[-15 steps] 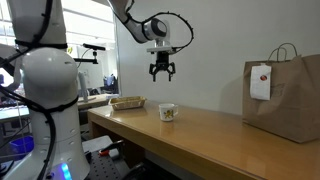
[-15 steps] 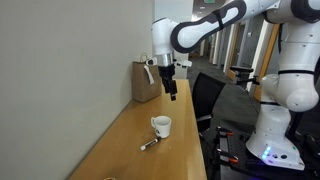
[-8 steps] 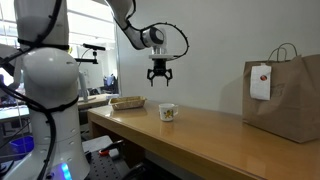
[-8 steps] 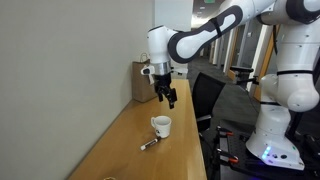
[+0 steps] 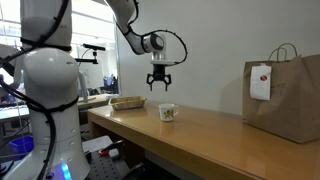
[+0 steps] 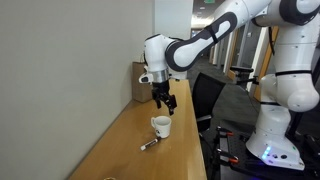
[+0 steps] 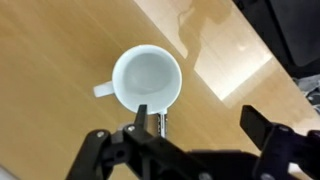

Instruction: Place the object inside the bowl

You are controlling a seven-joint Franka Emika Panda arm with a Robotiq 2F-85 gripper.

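I should move my gripper outward past the mug's rim, then down onto the end of the marker farthest from the mug, because the slim marker is beside the mug (image 5: 167,112).
The small white cup-like bowl (image 5: 167,112) stands on the wooden table (image 5: 215,135); it also shows in an exterior view (image 6: 161,126) and in the wrist view (image 7: 147,78), empty, with its handle to the left. A small slim metal-and-dark object (image 6: 150,144) lies on the table beside the bowl; in the wrist view the object (image 7: 158,122) shows just below the bowl's rim, partly hidden by a finger. My gripper (image 5: 160,85) hangs open and empty in the air above the bowl, as an exterior view (image 6: 166,103) and the wrist view (image 7: 198,120) both show.
A large brown paper bag (image 5: 288,95) with a white tag stands on the table against the wall; it also shows in an exterior view (image 6: 145,82). A shallow tray (image 5: 127,102) sits on the table, near its far end. A white robot base (image 6: 275,110) and chairs stand beside the table.
My gripper has moved down and sideways along the table, away from the bag, and now hangs over the bowl. It stays open. The bowl and object have not moved.
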